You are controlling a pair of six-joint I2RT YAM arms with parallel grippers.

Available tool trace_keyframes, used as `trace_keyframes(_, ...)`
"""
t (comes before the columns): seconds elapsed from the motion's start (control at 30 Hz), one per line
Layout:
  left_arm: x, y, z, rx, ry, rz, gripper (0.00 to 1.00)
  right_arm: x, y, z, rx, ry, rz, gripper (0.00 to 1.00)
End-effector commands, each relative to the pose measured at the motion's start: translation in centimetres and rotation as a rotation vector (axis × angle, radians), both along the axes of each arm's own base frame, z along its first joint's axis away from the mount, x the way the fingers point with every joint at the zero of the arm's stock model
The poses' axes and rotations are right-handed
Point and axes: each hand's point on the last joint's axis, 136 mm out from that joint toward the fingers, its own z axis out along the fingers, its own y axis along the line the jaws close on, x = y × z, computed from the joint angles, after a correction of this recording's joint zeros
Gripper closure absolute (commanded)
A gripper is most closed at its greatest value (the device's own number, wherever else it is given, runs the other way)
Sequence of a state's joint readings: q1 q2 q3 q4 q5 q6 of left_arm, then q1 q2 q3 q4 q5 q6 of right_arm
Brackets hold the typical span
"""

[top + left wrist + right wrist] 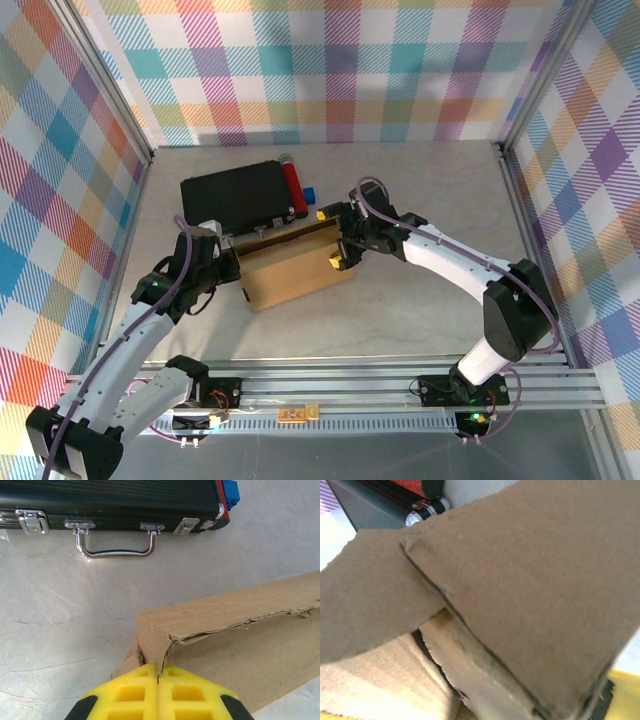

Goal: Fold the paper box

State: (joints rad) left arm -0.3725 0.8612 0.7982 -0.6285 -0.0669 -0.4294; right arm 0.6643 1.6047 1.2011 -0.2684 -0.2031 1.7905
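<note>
The box is still wide open, so my left gripper needs to pull the torn corner back toward the box's near edge and then let go.
The paper box (292, 268) is brown cardboard, partly folded, in the middle of the table. In the left wrist view its back wall (235, 610) stands up with a torn top edge. My left gripper (228, 266) is at the box's left corner, and its yellow fingers (158, 670) are shut on that cardboard corner. My right gripper (328, 240) is at the box's right end, jaws spread wide across the raised flap. In the right wrist view the cardboard flap (535, 580) lies very close over the lens, with one yellow finger (626, 686) at the lower right.
A black flat case (235, 195) with metal latches and handle (115, 550) lies just behind the box. A red cylinder (292, 185) and a blue block (310, 194) sit at its right end. Plaid walls close in the table on three sides.
</note>
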Motion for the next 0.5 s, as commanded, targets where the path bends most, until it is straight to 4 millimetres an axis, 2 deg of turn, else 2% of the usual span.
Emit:
trace_keyframes(0.0,-0.1,-0.3,0.6,0.017,-0.031,-0.023,1.00,1.1,1.6,1.3,0.067,0.002,-0.008,0.05)
trace_keyframes(0.13,-0.2,-0.6,0.8,0.023,-0.041,-0.029,1.00,1.3,2.0,0.3,0.076,0.028,-0.018,0.13)
trace_keyframes(0.47,-0.7,-1.6,1.3,0.046,-0.067,-0.072,1.00,1.2,1.3,-1.7,0.048,0.042,-0.024,0.31)
